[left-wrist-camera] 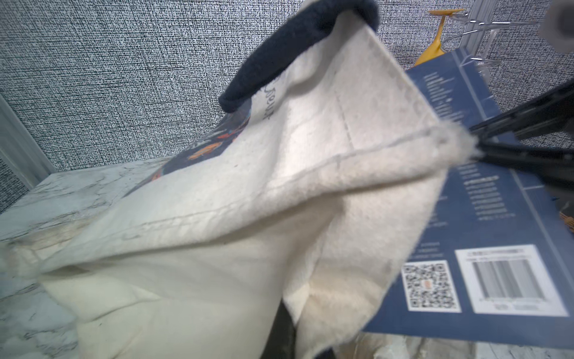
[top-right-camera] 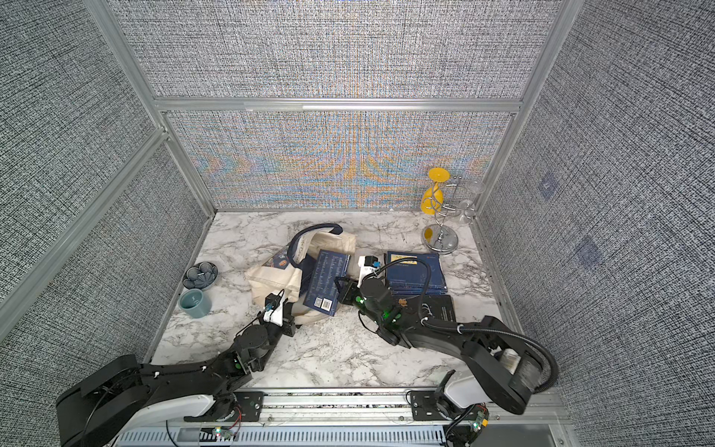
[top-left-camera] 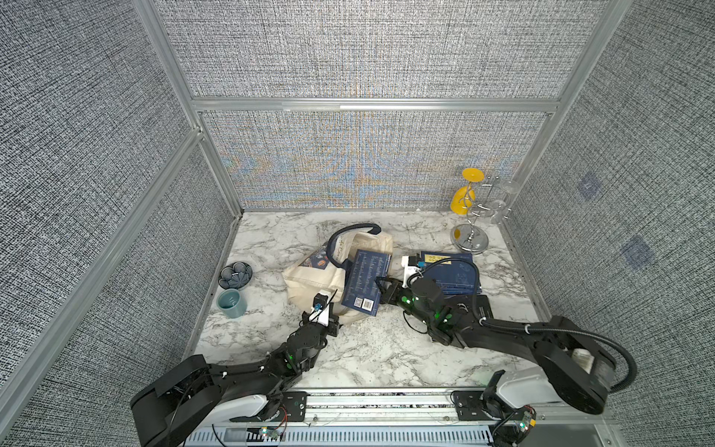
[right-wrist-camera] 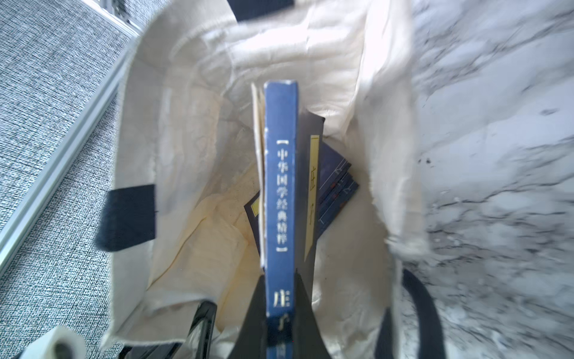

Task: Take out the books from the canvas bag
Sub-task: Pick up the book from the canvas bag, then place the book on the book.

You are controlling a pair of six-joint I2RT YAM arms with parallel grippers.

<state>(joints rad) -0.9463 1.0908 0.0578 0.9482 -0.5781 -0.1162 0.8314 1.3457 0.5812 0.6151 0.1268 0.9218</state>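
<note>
My right gripper should next swing away from the bag, lower the navy book over the black book and let go, because the black one lies flat in front of the stack.
The cream canvas bag with navy handles lies on the marble table, mouth toward the right. My left gripper is shut on the canvas bag's rim. My right gripper is shut on the spine of a navy book. That book sticks out of the bag's mouth, barcode side up. In the right wrist view, more books lie inside the bag. A stack of navy books with a yellow label lies to the right of the bag.
A black book lies in front of the stack, beside my right arm. A chrome glass rack holding a yellow glass stands at the back right. A flower-shaped dish and a teal cup sit at the left edge.
</note>
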